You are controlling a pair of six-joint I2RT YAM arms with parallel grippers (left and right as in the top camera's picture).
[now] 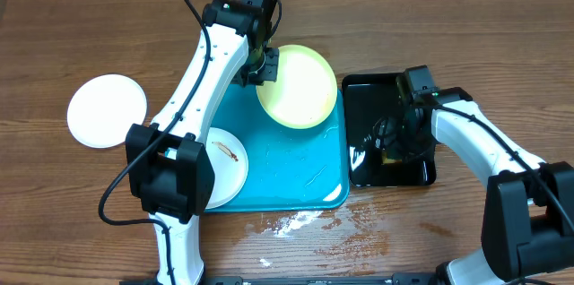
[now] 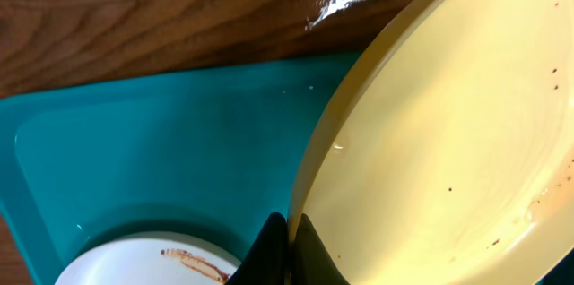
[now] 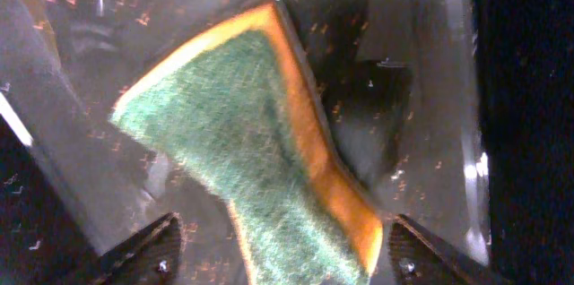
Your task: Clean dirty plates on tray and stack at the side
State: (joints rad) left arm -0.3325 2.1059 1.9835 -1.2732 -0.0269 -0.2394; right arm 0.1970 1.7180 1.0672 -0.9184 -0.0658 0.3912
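The yellow-green plate [image 1: 298, 86] comes down and back from my left gripper onto the turquoise tray's bottom next, released beside the smeared white plate. That part of the tray lies empty.
My left gripper [image 1: 260, 68] is shut on the rim of the pale yellow-green plate [image 1: 298, 86] and holds it tilted over the far right corner of the turquoise tray [image 1: 296, 173]. In the left wrist view the fingers [image 2: 289, 247] pinch the plate's edge [image 2: 448, 142]; small dark specks dot it. A white plate [image 1: 229, 164] with a brown smear lies in the tray's near left part and also shows in the left wrist view [image 2: 152, 263]. Another white plate [image 1: 107, 110] lies on the table at the left. My right gripper [image 1: 395, 137] is open in the black tray, its fingers [image 3: 282, 254] either side of a green-and-orange sponge [image 3: 242, 159].
The glossy black tray [image 1: 363, 88] stands right of the turquoise tray and looks wet. Spilled water and white foam [image 1: 296, 222] lie on the wooden table in front of the turquoise tray.
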